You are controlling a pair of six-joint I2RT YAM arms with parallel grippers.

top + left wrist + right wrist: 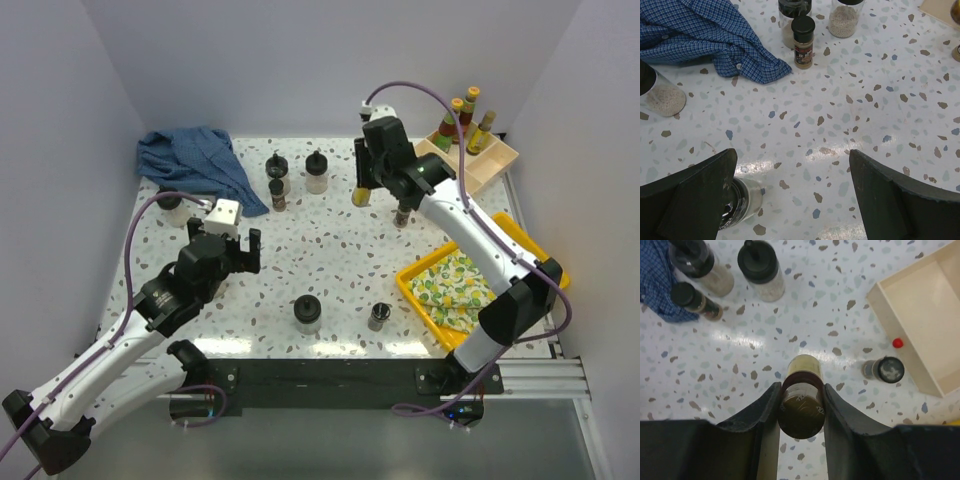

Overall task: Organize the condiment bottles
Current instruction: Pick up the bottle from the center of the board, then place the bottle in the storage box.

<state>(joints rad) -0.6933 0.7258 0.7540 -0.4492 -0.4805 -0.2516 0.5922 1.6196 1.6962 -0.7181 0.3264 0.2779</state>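
I will next move my right gripper to the right in the top view to the tray's far end (465, 154), then lower and release the small bottle, because that end holds sauce bottles.
My right gripper (801, 399) is shut on a small bottle (801, 407) with an olive-brown cap and yellow body, held above the table; in the top view the gripper (363, 188) holds that bottle (360, 198) at the back middle. A dark shaker (883, 370) stands to its right, beside the beige divided tray (927, 305). Three slim sauce bottles (468, 115) stand in the tray's far end. My left gripper (792, 160) is open and empty over bare table, with a clear jar (742, 200) beside its left finger. Two black-lidded jars (316, 172) and a small shaker (803, 42) stand at the back.
A blue checked cloth (195, 160) lies at the back left with a jar (170, 200) at its edge. A yellow tray (530, 235) holding a lemon-print cloth sits front right. Another jar (307, 313) and a small shaker (378, 317) stand near the front edge.
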